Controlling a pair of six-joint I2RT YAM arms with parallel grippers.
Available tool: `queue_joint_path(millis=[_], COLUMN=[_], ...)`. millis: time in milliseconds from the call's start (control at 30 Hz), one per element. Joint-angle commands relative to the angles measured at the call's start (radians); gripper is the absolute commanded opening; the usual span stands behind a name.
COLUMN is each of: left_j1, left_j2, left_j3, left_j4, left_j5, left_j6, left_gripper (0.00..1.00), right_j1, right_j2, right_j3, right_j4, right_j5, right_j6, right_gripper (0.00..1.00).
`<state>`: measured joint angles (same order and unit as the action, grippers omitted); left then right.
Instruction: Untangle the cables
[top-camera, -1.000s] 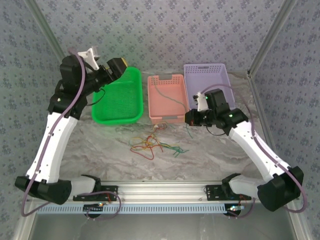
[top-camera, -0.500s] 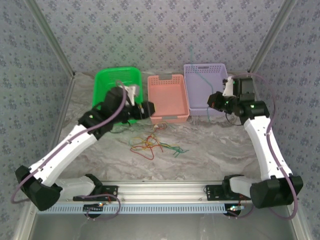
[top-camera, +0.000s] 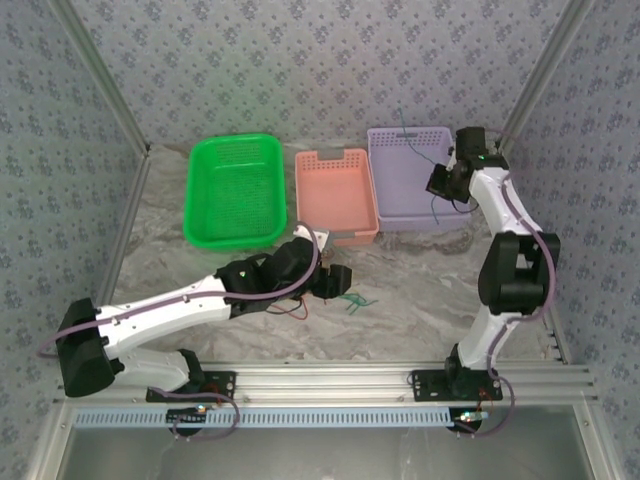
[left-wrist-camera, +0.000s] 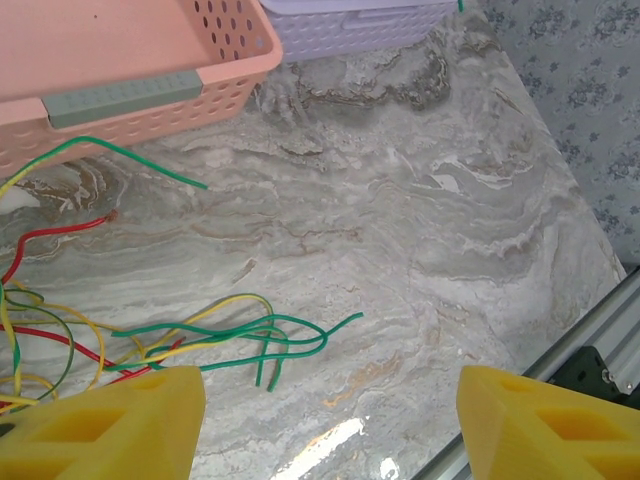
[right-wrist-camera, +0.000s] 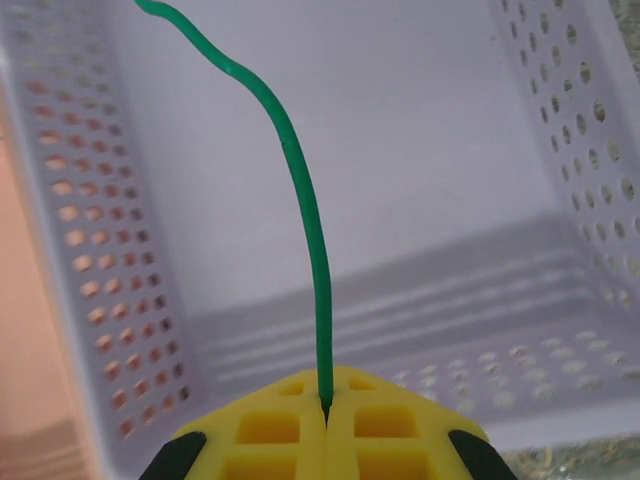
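Note:
My right gripper moves down toward the middle of the purple basket (right-wrist-camera: 400, 130) next and lets go of the single green cable, since that basket's open bottom lies below the gripper.
A tangle of green, yellow and red cables (left-wrist-camera: 200, 340) lies on the marble table in front of the pink basket (left-wrist-camera: 120, 60). My left gripper (left-wrist-camera: 325, 430) hovers low over its right end, open, with nothing between its yellow fingers (left-wrist-camera: 100, 425). From above, the left gripper (top-camera: 335, 280) covers most of the tangle; a green end (top-camera: 352, 300) sticks out. My right gripper (right-wrist-camera: 325, 405) is shut on a single green cable (right-wrist-camera: 300, 200) that rises from its tips, above the purple basket (right-wrist-camera: 400, 130). In the top view the right gripper (top-camera: 440, 183) hangs over that basket's right side.
A green basket (top-camera: 235, 190), the pink basket (top-camera: 335, 195) and the purple basket (top-camera: 410, 180) stand in a row at the back. Patterned walls close the sides. A metal rail (top-camera: 330, 385) runs along the near edge.
My left arm swung from the green basket down to the cable tangle, its jaws narrowing a little. My right arm carried its cable from beside the pink basket to above the purple one.

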<state>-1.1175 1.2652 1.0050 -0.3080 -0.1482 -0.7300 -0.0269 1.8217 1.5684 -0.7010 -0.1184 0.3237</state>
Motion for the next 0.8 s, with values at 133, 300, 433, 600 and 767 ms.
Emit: queue_joint_path(millis=[133,300,433,600,767], left_j1=[-0.013,-0.014,-0.015,-0.014,-0.013], left_j2=[-0.046,-0.073,-0.081,-0.084,-0.08], left_j3=[-0.048,-0.087,-0.092,-0.092,-0.094], left_j4=[0.029,0.029,0.013,0.006,0.004], left_j5=[-0.059,-0.062,-0.07,-0.078,-0.077], left_j6=[-0.046,-0.064,-0.068,-0.064,-0.066], left_gripper=[0.66,0.66,0.65,0.65,0.65], right_j1=[0.006,0.029,0.068,0.108,0.116], right_j2=[0.171,0.251,0.313,0.332,0.346], right_j3=[0.206,0.307,0.38,0.363,0.313], right_j4=[-0.075,-0.129,-0.19,-0.173,-0.142], right_j5=[0.147,0.219,0.329,0.449,0.556], right_j6=[-0.063,-0.094,-0.148,-0.2,-0.216], right_gripper=[0.0,0.0,0.0,0.0,0.0])
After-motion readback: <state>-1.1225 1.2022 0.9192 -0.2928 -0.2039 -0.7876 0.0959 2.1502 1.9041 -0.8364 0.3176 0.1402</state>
